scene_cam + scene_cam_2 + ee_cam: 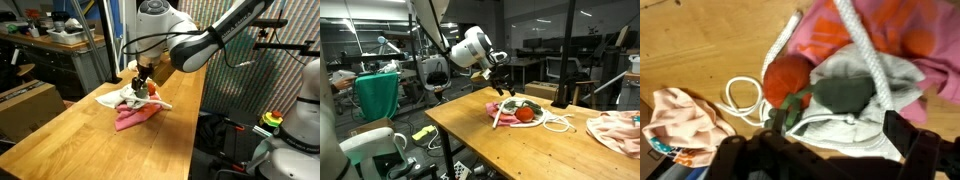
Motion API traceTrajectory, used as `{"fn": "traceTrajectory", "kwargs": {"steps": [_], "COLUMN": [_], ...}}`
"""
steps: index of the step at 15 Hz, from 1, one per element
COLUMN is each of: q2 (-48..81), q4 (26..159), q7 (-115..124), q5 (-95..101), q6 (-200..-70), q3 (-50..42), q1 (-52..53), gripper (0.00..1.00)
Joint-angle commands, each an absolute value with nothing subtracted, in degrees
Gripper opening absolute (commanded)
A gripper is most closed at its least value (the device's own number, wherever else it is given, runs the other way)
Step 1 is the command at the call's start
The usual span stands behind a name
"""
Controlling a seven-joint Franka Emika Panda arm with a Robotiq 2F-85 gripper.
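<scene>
I should lower my gripper toward the pink cloth next and close on the white rope's thick part, because it lies below my gripper across the white-grey cloth.
A pile lies on the wooden table (90,145): a pink cloth (131,120), a white-grey cloth (855,120) with a dark green piece (845,93) on it, a red tomato-like toy (787,76) with green leaves, and a white rope (745,100). The pile also shows in an exterior view (524,112). My gripper (840,135) is open just above the pile, its fingers either side of the white-grey cloth. It holds nothing. It shows in both exterior views (140,78) (503,82).
A peach patterned cloth (615,130) lies on the table apart from the pile, seen also in the wrist view (680,120). A cardboard box (25,105) stands beside the table. Benches, a stand draped in green cloth (378,95) and the base of my own arm (300,130) surround it.
</scene>
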State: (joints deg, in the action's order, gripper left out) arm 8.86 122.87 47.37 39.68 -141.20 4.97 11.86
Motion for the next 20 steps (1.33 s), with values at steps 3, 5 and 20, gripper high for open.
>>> {"fn": "traceTrajectory", "kwargs": {"steps": [3,5,20], "q2": [8.2,9.38,16.58], "q4": [124.24,123.69,121.33], "q7": [48.97,50.23,50.69], "q5": [31.17,31.86,38.64], "q6": [-142.67,-143.11,-145.78], "q3": [7.21,6.92,3.37], "q1": [13.27,13.88,16.03], "gripper": [1.0,1.0,1.0]}}
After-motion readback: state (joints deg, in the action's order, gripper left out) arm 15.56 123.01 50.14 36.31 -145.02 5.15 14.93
